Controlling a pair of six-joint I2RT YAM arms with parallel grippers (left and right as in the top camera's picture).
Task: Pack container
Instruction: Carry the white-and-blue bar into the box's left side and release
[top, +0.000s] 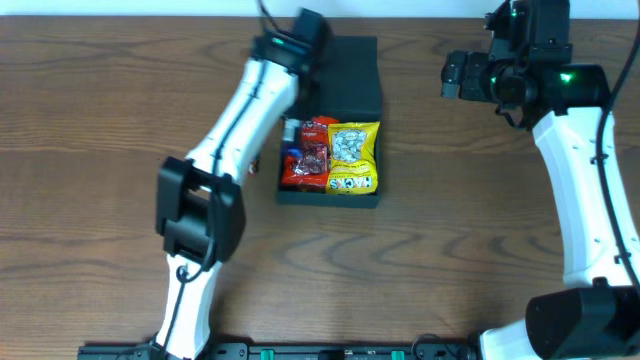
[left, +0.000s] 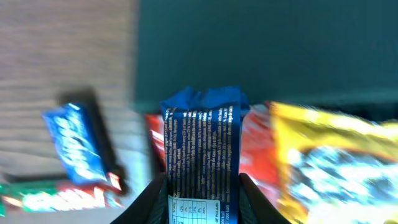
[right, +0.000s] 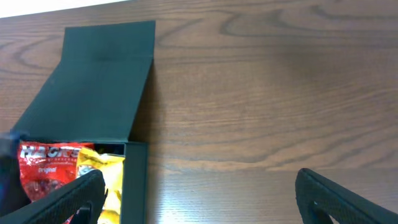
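The left gripper lowers onto the red packet's edge by the container's side next and releases the snack packet, since the yellow packet (top: 353, 155) takes the container's other side.
The container (top: 355, 70) is a dark teal-black box at the table's middle with its flap lid lying open at the far side; it also shows in the left wrist view (left: 261, 56) and the right wrist view (right: 99, 81). Inside lie a yellow packet (top: 353, 155) and a red packet (top: 310, 160). My left gripper (left: 202, 190) is shut on a blue snack packet (left: 202, 143) at the box's left edge, over the red packet. My right gripper (right: 208, 199) is open and empty above bare table to the right of the box, and shows in the overhead view (top: 455, 75).
On the table left of the box lie a loose blue packet (left: 78, 146) and a green and red packet (left: 56, 196), mostly hidden under my left arm in the overhead view. Wooden table (top: 470, 220) surrounds the box.
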